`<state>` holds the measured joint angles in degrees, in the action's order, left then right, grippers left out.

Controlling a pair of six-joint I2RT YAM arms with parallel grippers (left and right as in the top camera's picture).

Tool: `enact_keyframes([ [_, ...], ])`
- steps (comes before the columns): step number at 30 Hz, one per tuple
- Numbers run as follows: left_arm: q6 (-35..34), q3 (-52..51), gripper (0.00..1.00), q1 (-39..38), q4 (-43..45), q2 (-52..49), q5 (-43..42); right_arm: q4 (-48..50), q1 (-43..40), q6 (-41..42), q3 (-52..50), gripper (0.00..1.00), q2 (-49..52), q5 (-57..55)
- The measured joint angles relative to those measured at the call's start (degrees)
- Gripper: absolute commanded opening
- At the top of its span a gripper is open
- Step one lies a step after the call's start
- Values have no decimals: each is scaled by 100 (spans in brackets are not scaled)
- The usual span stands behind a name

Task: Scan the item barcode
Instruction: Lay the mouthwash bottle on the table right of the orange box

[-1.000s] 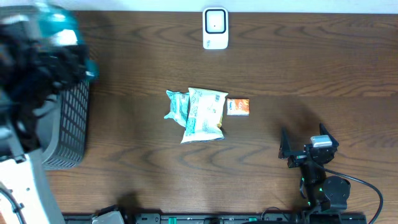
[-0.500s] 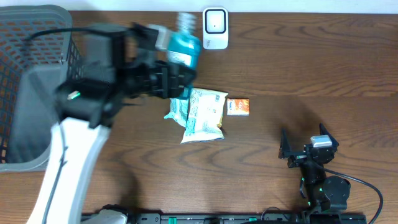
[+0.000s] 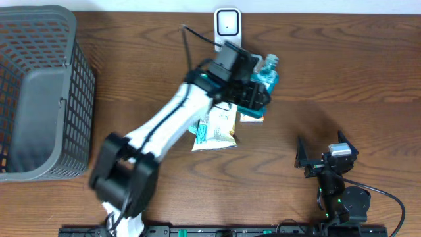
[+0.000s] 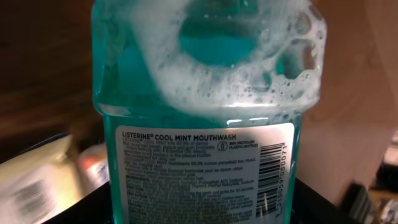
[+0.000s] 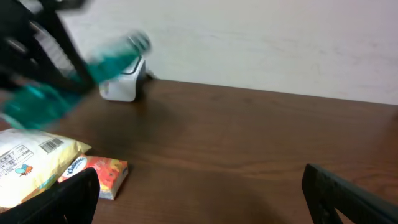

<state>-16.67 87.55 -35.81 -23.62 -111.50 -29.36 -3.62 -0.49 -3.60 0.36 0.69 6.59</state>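
Observation:
The bottle needs to come down in my left gripper, which should also move over to the right in the overhead view.
My left gripper [image 3: 251, 87] is shut on a teal bottle of mouthwash [image 3: 268, 71], held in the air just right of and below the white barcode scanner [image 3: 227, 26] at the table's back edge. In the left wrist view the bottle [image 4: 205, 93] fills the frame, foam at its top. Its white label faces the camera, with the barcode [image 4: 273, 171] at the label's right edge. My black fingers [image 4: 93, 202] show on both sides of it. The right gripper [image 3: 322, 161] rests open near the front right, nothing between its fingers [image 5: 348, 193].
A grey basket [image 3: 79, 118] stands at the left edge. A snack bag [image 3: 216, 126] and a small orange box [image 3: 253, 117] lie mid-table, partly under my left arm. The right wrist view shows the orange box [image 5: 99, 174], the scanner [image 5: 121, 86] and the blurred bottle [image 5: 93, 74].
My left arm has swung from over the basket at the left across to the right, carrying the mouthwash bottle up beside the scanner. The right arm has not moved.

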Motion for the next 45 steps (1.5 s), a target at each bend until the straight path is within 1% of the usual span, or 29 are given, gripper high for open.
enact_keyframes([
  [4,-658,0,38,-177,490,-518,131,0,0,0,0,99,0,0],
  [7,-1012,0,38,-302,662,-743,278,0,0,0,0,99,0,0],
  [10,-1285,0,38,-472,717,-898,610,0,0,0,0,99,0,0],
  [14,-1552,0,38,-621,782,-920,975,0,0,0,0,99,0,0],
  [18,-1952,0,38,-708,1036,-920,1322,0,0,-2,0,99,0,0],
  [23,-2487,0,40,-778,1062,-920,1888,0,0,0,0,99,0,0],
  [25,-2616,0,48,-780,1110,-920,2002,0,0,-2,0,99,0,0],
  [27,-2702,0,59,-780,1187,-920,2079,0,0,0,0,99,0,0],
  [28,-2728,0,68,-780,1233,-920,2092,0,0,-2,0,99,0,0],
  [33,-2811,0,86,-780,1318,-901,2118,0,0,0,0,99,0,0],
  [34,-2804,0,94,-780,1318,-879,2116,0,0,0,0,99,0,0],
  [35,-2761,0,100,-780,1311,-841,2120,0,0,0,0,99,0,0],
  [39,-2566,0,99,-780,898,-474,2337,0,0,0,0,99,0,0],
  [43,-2133,0,98,-780,343,177,3032,0,0,0,0,99,0,0],
  [45,-1814,0,98,-780,214,522,3480,0,0,0,0,99,0,0],
])
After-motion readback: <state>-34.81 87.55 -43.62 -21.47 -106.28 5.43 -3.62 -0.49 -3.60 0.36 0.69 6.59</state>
